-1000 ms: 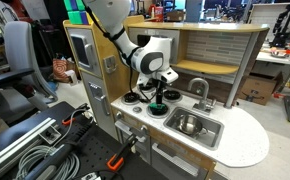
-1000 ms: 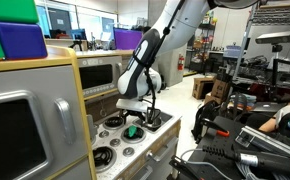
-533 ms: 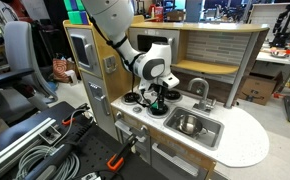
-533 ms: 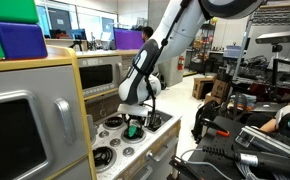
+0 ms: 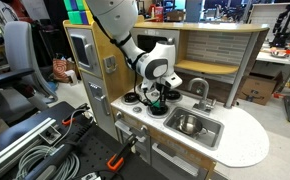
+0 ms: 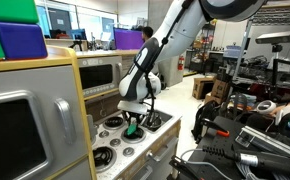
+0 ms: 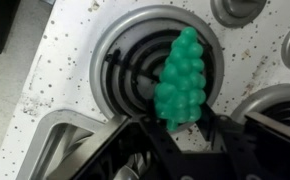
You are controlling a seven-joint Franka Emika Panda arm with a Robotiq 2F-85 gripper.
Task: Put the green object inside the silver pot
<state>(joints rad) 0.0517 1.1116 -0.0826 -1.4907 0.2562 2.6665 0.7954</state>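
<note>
The green object goes with my gripper up off the burner ring, across to the sink and down over the silver pot (image 5: pixel 188 123) next. My gripper releases it there, since the pot's opening faces up.
The green object (image 7: pixel 185 75) is a bumpy, bright green piece that lies on a black-and-silver burner ring (image 7: pixel 125 60) of the toy stove. My gripper (image 7: pixel 178 135) reaches down onto it, and the black fingers (image 7: pixel 217 132) press its near end from both sides, so the gripper is shut on it. In both exterior views the gripper (image 5: pixel 158 97) (image 6: pixel 133 121) sits low over the stove with the green object (image 5: pixel 159 101) (image 6: pixel 133 128) between its tips. The silver pot (image 5: pixel 188 123) stands in the sink basin (image 5: pixel 217 129), beside the stove.
A curved faucet (image 5: pixel 199 90) rises behind the sink. More burner rings (image 6: pixel 105 155) and stove knobs surround the held piece. A toy microwave (image 6: pixel 103 74) and the wooden back wall (image 5: pixel 220 55) stand behind the counter. The white counter end (image 5: pixel 247 140) lies beyond the sink.
The gripper has come down onto the burner and its jaws have gone from open to shut around the green object. The green object stays on the burner.
</note>
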